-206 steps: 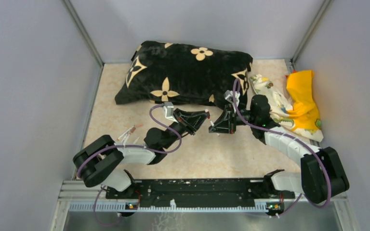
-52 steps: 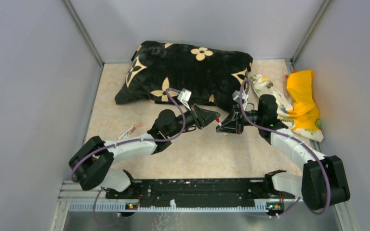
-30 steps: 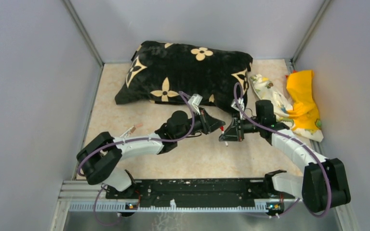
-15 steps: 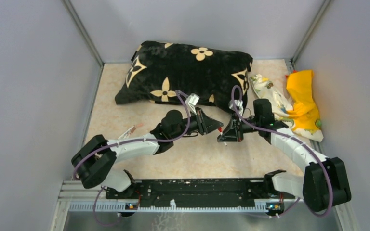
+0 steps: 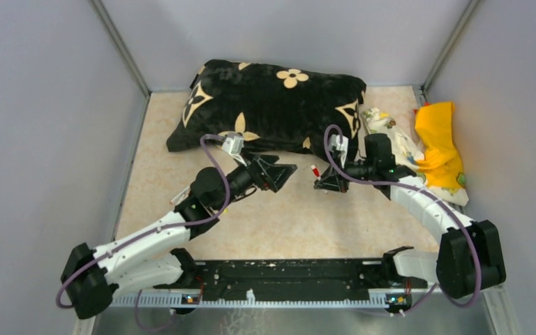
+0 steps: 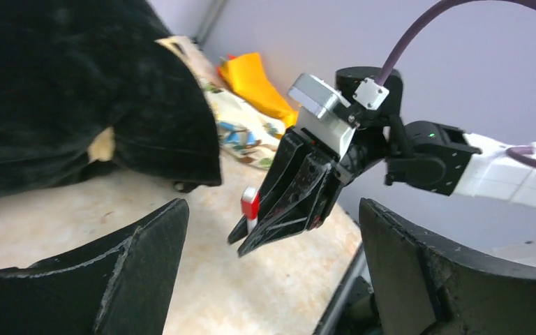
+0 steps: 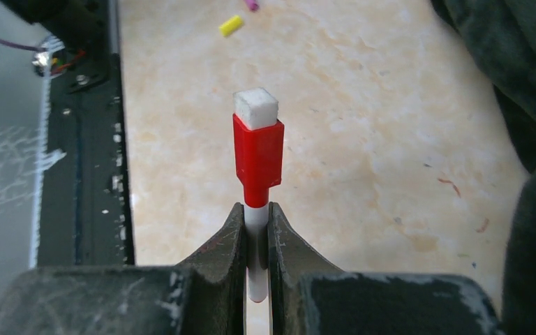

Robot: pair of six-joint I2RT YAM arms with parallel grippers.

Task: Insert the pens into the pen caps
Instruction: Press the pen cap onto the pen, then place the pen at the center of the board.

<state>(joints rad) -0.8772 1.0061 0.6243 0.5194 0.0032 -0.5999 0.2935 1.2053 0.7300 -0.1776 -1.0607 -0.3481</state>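
My right gripper tilts downward and lowers the capped pen onto the bare tabletop by the cushion next to release it, since that spot lies below the gripper.
My right gripper [image 7: 256,209] is shut on a thin white pen [image 7: 256,241] that stands upright between its fingers. A red pen cap [image 7: 258,160] with a white block end sits on the pen's top. From above, that capped pen [image 5: 314,171] shows just left of the right gripper [image 5: 319,184]. My left gripper [image 5: 279,172] is open and holds nothing, a short way left of the pen. In the left wrist view the red cap [image 6: 250,206] sits against the right gripper [image 6: 251,241], beyond my open left gripper [image 6: 273,223]. A yellow cap [image 7: 231,26] and a pink cap [image 7: 251,4] lie loose on the table.
A black cushion with cream flowers [image 5: 272,105] lies across the back. A patterned cloth [image 5: 391,136] and an orange cloth [image 5: 440,139] lie at the back right. Grey walls close in three sides. The black base rail [image 5: 272,272] runs along the near edge.
My left gripper has opened and drawn back to the left, away from the right gripper. The red cap has stayed on the pen in the right gripper, which shifted toward the back and slightly to the left.
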